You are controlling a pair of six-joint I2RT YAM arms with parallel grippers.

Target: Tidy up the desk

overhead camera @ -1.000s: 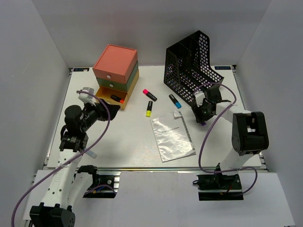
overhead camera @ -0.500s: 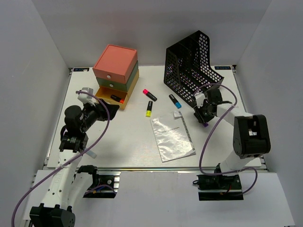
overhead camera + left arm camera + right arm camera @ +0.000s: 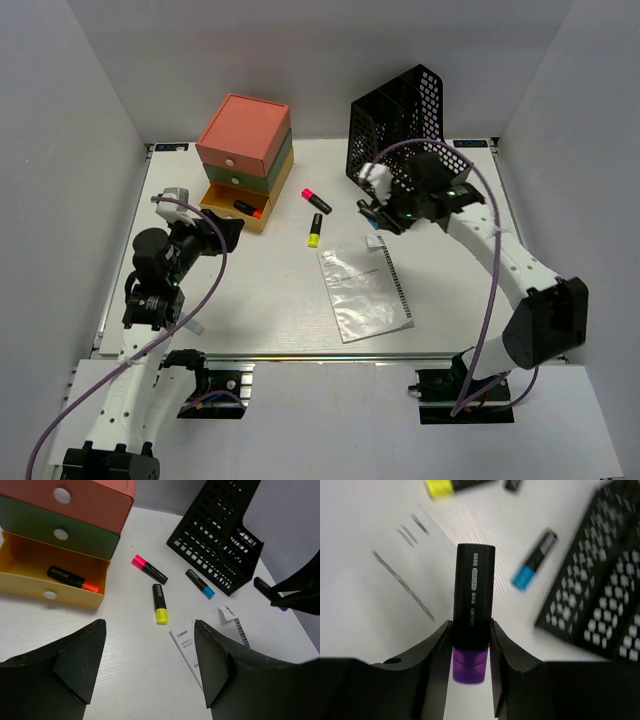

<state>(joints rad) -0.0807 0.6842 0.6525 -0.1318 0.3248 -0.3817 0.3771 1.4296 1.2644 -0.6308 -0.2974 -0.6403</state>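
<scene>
The yellow drawer (image 3: 240,212) is open to the left of my right gripper in the top view and has a highlighter inside. My right gripper will next take its black highlighter there and let go of it.
The desk (image 3: 250,290) is a white tabletop with highlighters scattered on it. My right gripper (image 3: 470,630) is shut on a black highlighter with a purple cap (image 3: 474,595), held off the surface. In the top view this gripper (image 3: 384,216) hangs just in front of the black mesh file holder (image 3: 400,130), above the blue-capped highlighter (image 3: 535,559). My left gripper (image 3: 150,625) is open with nothing between its fingers, and sits at the left (image 3: 226,232) near the open yellow drawer (image 3: 240,212). An orange-capped highlighter (image 3: 73,579) lies in that drawer.
A pink-capped highlighter (image 3: 316,199) and a yellow-capped one (image 3: 315,230) lie mid-desk. A booklet in a plastic sleeve (image 3: 365,290) lies nearer the front. The pink-green-yellow drawer box (image 3: 245,148) stands at the back left. White walls enclose the desk, and a metal rail (image 3: 330,357) runs along its near edge.
My right gripper shut on the purple-capped highlighter, then swung left from the holder's right side to its front. The left arm barely shifted.
</scene>
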